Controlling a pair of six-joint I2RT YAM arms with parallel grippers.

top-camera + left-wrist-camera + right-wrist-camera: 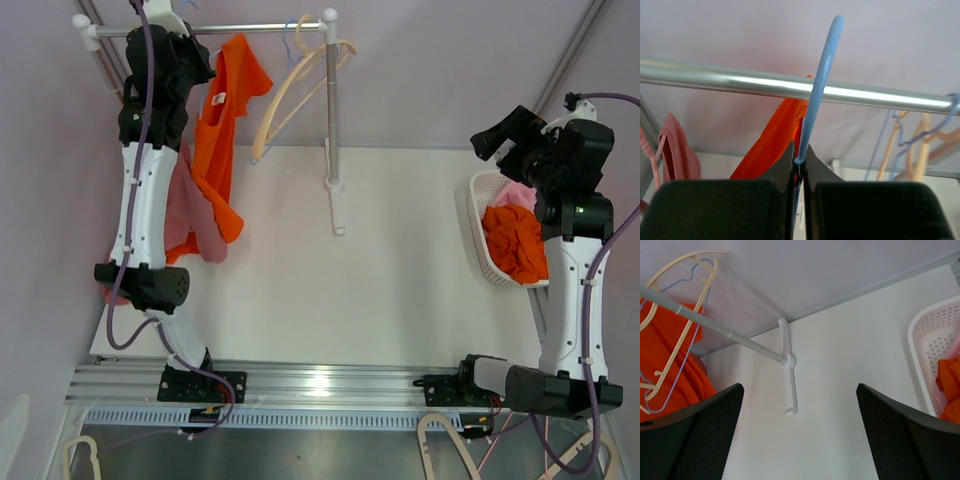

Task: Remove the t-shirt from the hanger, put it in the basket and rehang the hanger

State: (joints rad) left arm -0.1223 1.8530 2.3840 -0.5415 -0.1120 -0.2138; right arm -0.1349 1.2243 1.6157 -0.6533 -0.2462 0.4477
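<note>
My right gripper will next swing back and across from the basket and turn toward the orange t-shirt's hanging lower edge (228,228) (704,388), because my left gripper already holds the hanger's neck.
An orange t-shirt (222,130) hangs on a light-blue hanger (820,80) lifted off the metal rail (250,28) at the back left. My left gripper (195,60) is up at the rail. In the left wrist view it (800,156) is shut on the hanger's neck just below the rail (740,80), with the orange cloth (772,145) right behind the jaws. My right gripper (500,135) is open and empty, held high over the right side by the basket; in its wrist view (799,390) it looks down on bare table and the shirt (670,365).
Empty beige (300,80) and blue (295,30) hangers hang near the rail's right end by the rack's upright pole (332,100). A pink garment (190,215) hangs behind my left arm. A white basket (478,235) at the right holds orange and pink clothes.
</note>
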